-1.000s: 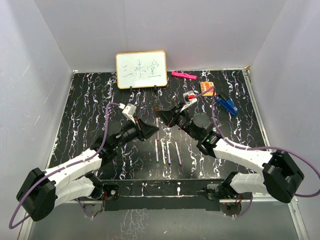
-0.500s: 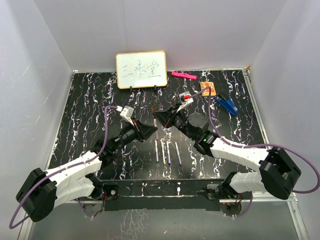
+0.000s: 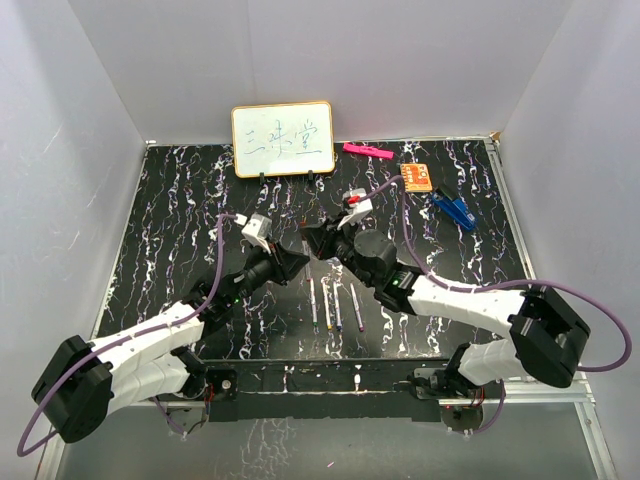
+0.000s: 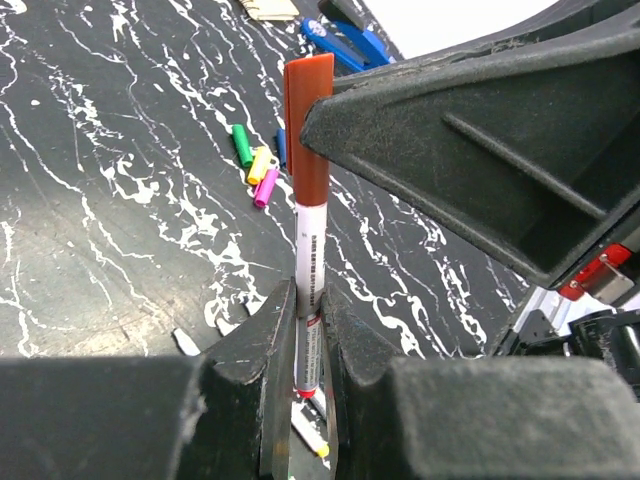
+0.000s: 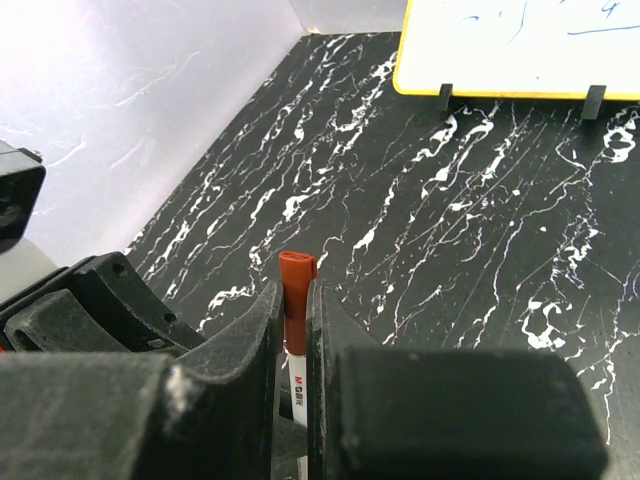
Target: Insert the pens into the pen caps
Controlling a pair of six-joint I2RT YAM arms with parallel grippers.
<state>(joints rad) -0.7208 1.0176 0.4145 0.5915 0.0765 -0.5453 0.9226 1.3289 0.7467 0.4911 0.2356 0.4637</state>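
Observation:
I should next carry the capped red pen left and slightly up in the top view with my left gripper and release it, because the tabletop is bare there.
My left gripper [image 4: 305, 345] is shut on the white body of the red pen [image 4: 308, 245], held off the table. The red cap [image 4: 307, 125] sits on the pen's far end. My right gripper [image 5: 293, 310] is shut on that red cap [image 5: 296, 285]. In the top view the left gripper [image 3: 297, 262] and right gripper [image 3: 315, 241] almost meet tip to tip above the table's middle. Several other pens [image 3: 336, 306] lie side by side below them. Green [image 4: 241, 145], yellow [image 4: 258, 165], purple [image 4: 266, 187] and blue [image 4: 281, 146] caps lie together on the table.
A whiteboard [image 3: 283, 138] stands at the back. A pink marker [image 3: 367, 151], an orange card [image 3: 417, 177] and a blue clip [image 3: 455, 209] lie at the back right. White walls close in the black marbled table [image 3: 170, 220].
My right gripper has moved left and closed up on the left gripper. A stretch of pen still shows between them. Both grippers stay shut.

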